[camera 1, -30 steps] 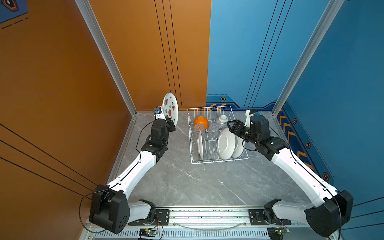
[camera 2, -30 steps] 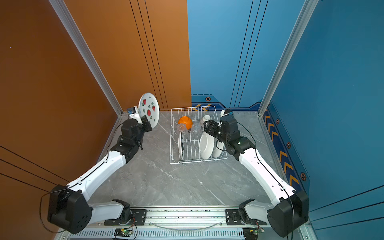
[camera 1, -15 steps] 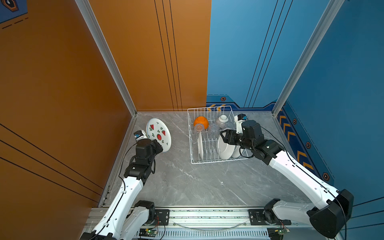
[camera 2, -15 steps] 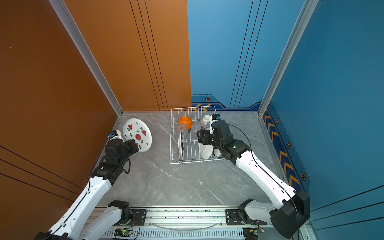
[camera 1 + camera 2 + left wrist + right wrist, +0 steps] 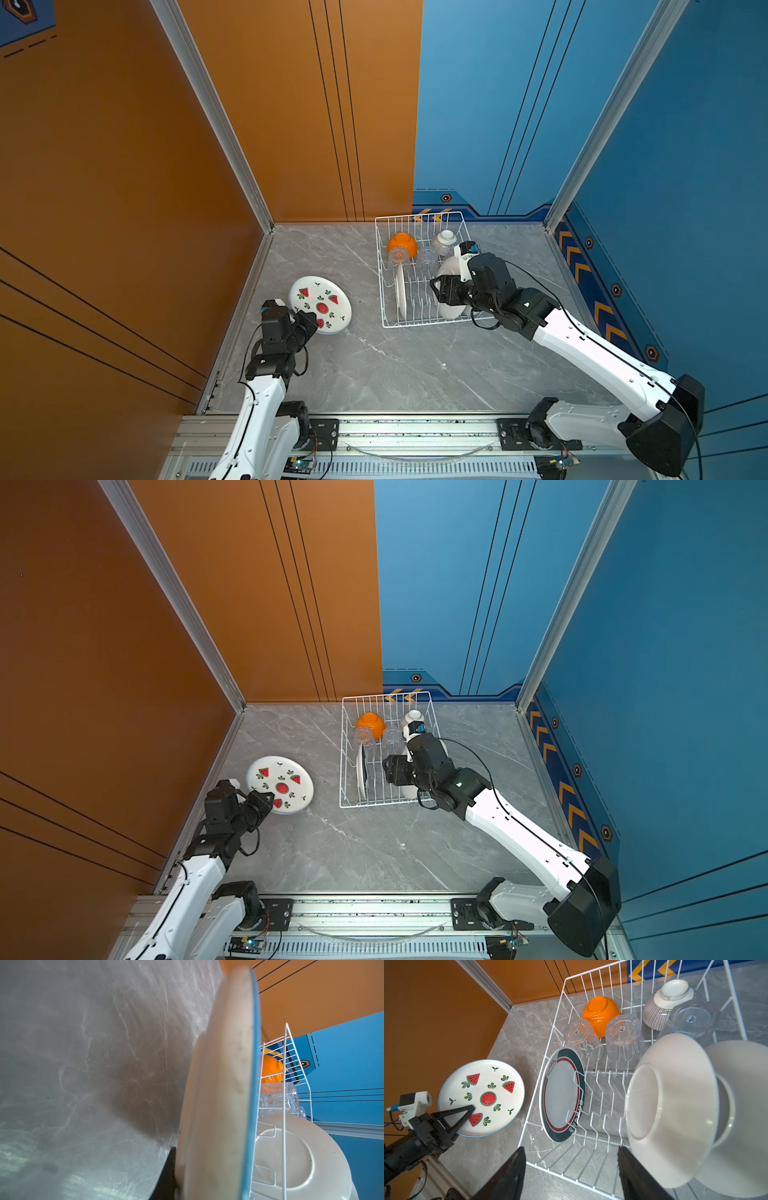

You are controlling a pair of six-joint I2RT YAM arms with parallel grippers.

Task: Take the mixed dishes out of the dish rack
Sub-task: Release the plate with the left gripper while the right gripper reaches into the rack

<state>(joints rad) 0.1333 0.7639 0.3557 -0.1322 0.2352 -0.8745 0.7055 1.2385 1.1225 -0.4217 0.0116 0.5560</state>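
The left gripper lowers the white plate onto the shadowed grey marble next and releases the plate's near rim, as bare tabletop lies just below it.
My left gripper (image 5: 309, 322) is shut on the near rim of a white plate with watermelon prints and a blue edge (image 5: 322, 303), held low and nearly flat over the table, left of the dish rack (image 5: 419, 216). One finger (image 5: 467, 1110) lies on the plate's face. Whether the plate touches the table I cannot tell. My right gripper (image 5: 571, 1149) hangs open over the rack's front, beside two white plates (image 5: 675, 1105). Also in the rack are a teal-rimmed plate (image 5: 560, 1095), an orange bowl (image 5: 600, 1014), a ribbed-line bowl (image 5: 660, 1007) and clear glasses (image 5: 623, 1043).
The orange wall (image 5: 166, 249) and its metal corner post (image 5: 249, 195) stand close behind the left gripper. The grey marble table (image 5: 395, 365) stretches in front of the rack. The blue wall (image 5: 665, 249) borders the right side.
The left arm has swung the watermelon plate from upright beside the rack down and toward the near left, laying it almost flat. The right gripper has moved left over the rack's front.
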